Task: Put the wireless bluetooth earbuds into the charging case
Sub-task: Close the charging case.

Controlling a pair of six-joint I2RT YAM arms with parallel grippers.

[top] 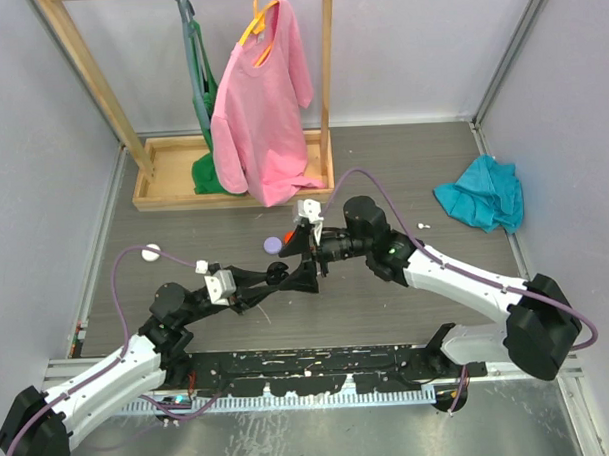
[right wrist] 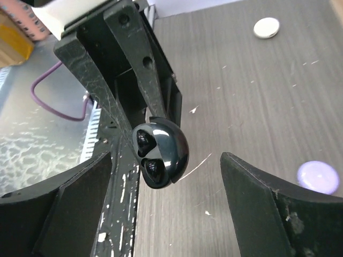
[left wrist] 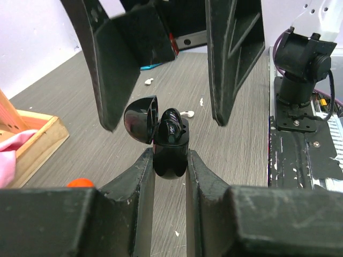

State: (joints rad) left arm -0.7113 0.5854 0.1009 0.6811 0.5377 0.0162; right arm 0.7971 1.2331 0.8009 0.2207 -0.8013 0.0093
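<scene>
The bare spot on the tabletop (top: 254, 249) beside the lilac case is farther outward and lower down, so my left gripper needs to move outward and down next to release the charging case there.
My left gripper (left wrist: 170, 156) is shut on the lower body of a glossy black charging case (left wrist: 170, 152), whose lid (left wrist: 141, 118) is flipped open to the left. Two dark earbuds (right wrist: 143, 140) sit in its wells, seen from above in the right wrist view. My right gripper (right wrist: 166, 201) stands open just above the case (right wrist: 167, 150), one finger on each side, holding nothing. In the top view both grippers (top: 304, 258) meet at the table's middle. Loose white earbuds (left wrist: 187, 113) lie on the table beyond the case.
A lilac round case (right wrist: 318, 176) and a white round case (right wrist: 266, 27) lie on the table. A small red-orange piece (left wrist: 80, 182) sits near my left gripper. A wooden clothes rack with a pink shirt (top: 265, 109) stands at the back, and a teal cloth (top: 480, 192) lies far right.
</scene>
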